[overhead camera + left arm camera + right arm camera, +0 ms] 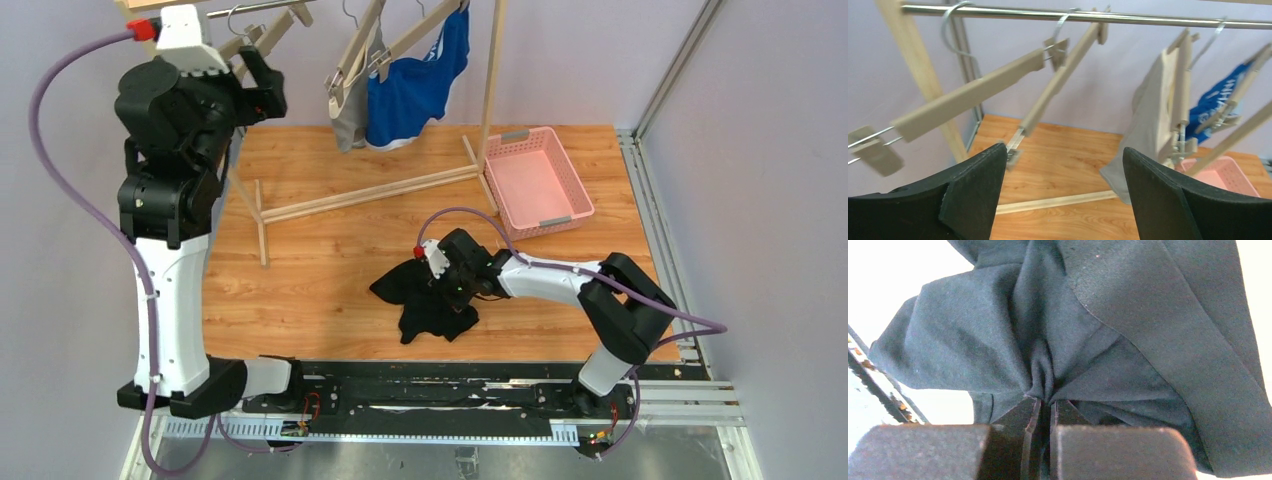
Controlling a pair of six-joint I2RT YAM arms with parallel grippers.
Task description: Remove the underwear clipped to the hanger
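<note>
My right gripper lifts the black underwear [425, 297] next, carries it outward over the pink basket's open inside and releases it there. The basket stands empty.
The black underwear [425, 297] lies crumpled on the wooden table, off the hangers. My right gripper [447, 287] is shut on a pinched fold of it [1044, 371]. The grey underwear [349, 122] and the blue underwear with white lettering [415, 88] hang clipped to wooden hangers [362, 45] on the rail; both also show in the left wrist view, grey [1150, 120] and blue [1213, 102]. My left gripper [262, 85] is raised high at the left end of the rack, open and empty [1060, 192], beside an empty clip hanger [968, 95].
A wooden rack with a metal rail [1073, 16] and a floor frame [360, 198] stands across the back of the table. A pink basket [535, 182] sits at the back right. An aluminium post [680, 65] stands at the right.
</note>
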